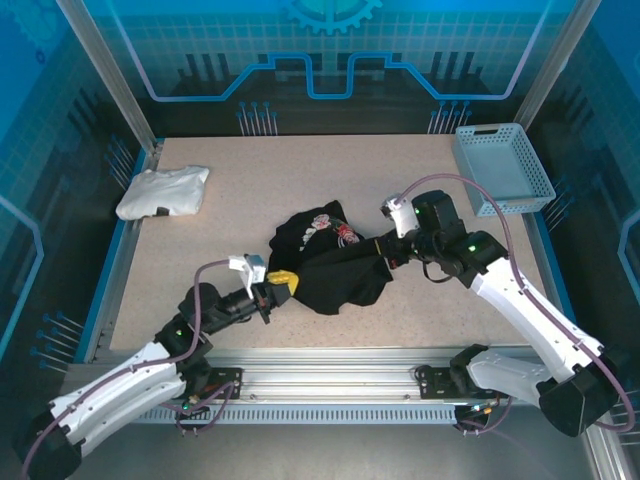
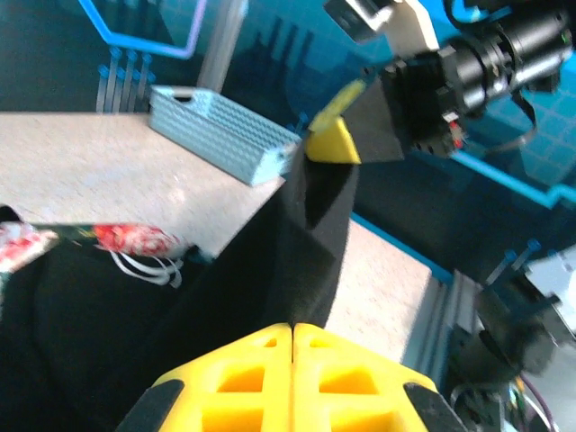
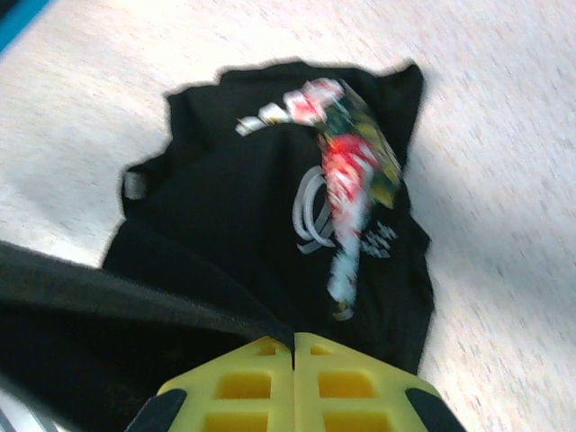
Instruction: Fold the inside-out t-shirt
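I need to move my right gripper back and down next, to the bare table nearer my base, because both arms still hold the part of the t-shirt between them off the table.
The inside-out t-shirt is black with a pink-and-white floral print and lies bunched at mid-table. A stretch of its cloth is pulled taut between both arms. My left gripper is shut on one end of that stretch at the shirt's left edge. In the left wrist view the black cloth runs up from my left gripper to the right arm's yellow fingertips. My right gripper is shut on the shirt's right edge. In the right wrist view a hem leads into my right gripper, with the print beyond.
A folded white garment lies at the table's far left. A grey-blue basket stands at the far right corner, also seen as the basket in the left wrist view. Blue rails edge the tan tabletop.
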`<act>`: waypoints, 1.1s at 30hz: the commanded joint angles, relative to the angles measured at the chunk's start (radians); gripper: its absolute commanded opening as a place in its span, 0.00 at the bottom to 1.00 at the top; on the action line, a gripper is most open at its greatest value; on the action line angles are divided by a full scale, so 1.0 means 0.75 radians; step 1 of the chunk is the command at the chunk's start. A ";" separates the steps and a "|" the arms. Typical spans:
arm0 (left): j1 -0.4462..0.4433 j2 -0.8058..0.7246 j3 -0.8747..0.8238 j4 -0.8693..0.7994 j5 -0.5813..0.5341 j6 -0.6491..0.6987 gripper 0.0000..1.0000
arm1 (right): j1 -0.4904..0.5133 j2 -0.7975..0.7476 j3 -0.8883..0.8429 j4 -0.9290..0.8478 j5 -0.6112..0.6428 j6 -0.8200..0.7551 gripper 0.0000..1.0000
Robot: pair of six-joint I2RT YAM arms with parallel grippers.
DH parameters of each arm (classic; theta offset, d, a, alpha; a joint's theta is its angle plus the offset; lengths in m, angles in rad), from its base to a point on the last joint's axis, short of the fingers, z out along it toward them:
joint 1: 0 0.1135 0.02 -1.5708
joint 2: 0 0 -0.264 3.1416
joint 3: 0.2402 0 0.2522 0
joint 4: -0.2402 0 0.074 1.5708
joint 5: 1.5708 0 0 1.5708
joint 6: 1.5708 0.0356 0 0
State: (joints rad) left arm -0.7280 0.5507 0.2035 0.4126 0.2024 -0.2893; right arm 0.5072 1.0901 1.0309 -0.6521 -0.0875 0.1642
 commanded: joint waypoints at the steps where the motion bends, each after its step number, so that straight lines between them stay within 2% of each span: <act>1: -0.108 0.114 -0.001 0.062 0.111 0.039 0.00 | -0.026 -0.018 -0.051 -0.211 0.190 0.120 0.00; 5: -0.273 0.356 0.027 0.107 0.112 0.096 0.00 | -0.027 -0.068 -0.181 -0.238 0.217 0.251 0.00; 8: -0.342 0.558 0.072 0.151 0.116 0.119 0.00 | -0.027 -0.093 -0.296 -0.239 0.235 0.353 0.01; 9: -0.357 0.632 0.091 0.173 0.118 0.120 0.00 | -0.027 -0.106 -0.333 -0.241 0.253 0.386 0.03; 11: -0.372 0.752 0.132 0.209 0.143 0.119 0.00 | -0.026 -0.139 -0.393 -0.238 0.294 0.441 0.12; 14: -0.373 0.837 0.187 0.228 0.153 0.103 0.19 | -0.020 -0.234 -0.421 -0.195 0.332 0.421 0.34; 16: -0.360 0.788 0.204 0.169 0.104 0.113 0.42 | 0.001 -0.297 -0.406 -0.125 0.348 0.369 0.45; 17: -0.340 0.747 0.211 0.117 0.070 0.108 0.48 | 0.010 -0.309 -0.401 -0.073 0.346 0.349 0.48; 19: -0.265 0.637 0.233 -0.026 -0.059 0.066 0.58 | 0.017 -0.279 -0.394 0.093 0.272 0.298 0.55; 21: -0.166 0.542 0.262 -0.207 -0.268 -0.027 0.69 | 0.022 -0.164 -0.373 0.272 0.173 0.271 0.59; 23: -0.013 0.483 0.293 -0.394 -0.436 -0.192 0.76 | 0.024 0.016 -0.309 0.423 0.105 0.249 0.67; 24: 0.094 0.472 0.304 -0.480 -0.453 -0.286 0.78 | 0.025 0.128 -0.252 0.474 0.078 0.245 0.70; 26: 0.287 0.486 0.309 -0.580 -0.414 -0.436 0.81 | 0.027 0.320 -0.133 0.555 0.037 0.223 0.74; 28: 0.460 0.556 0.295 -0.557 -0.257 -0.526 0.82 | 0.026 0.517 -0.023 0.604 0.013 0.206 0.75; 30: 0.535 0.670 0.316 -0.520 -0.139 -0.562 0.84 | 0.024 0.699 0.088 0.595 -0.011 0.193 0.76; 33: 0.547 0.871 0.373 -0.456 -0.033 -0.578 0.83 | 0.025 0.921 0.229 0.589 -0.061 0.188 0.73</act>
State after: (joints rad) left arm -0.3229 1.1183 0.4381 0.0937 0.0551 -0.6384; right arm 0.5182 1.6848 1.1347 -0.2520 -0.0696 0.3305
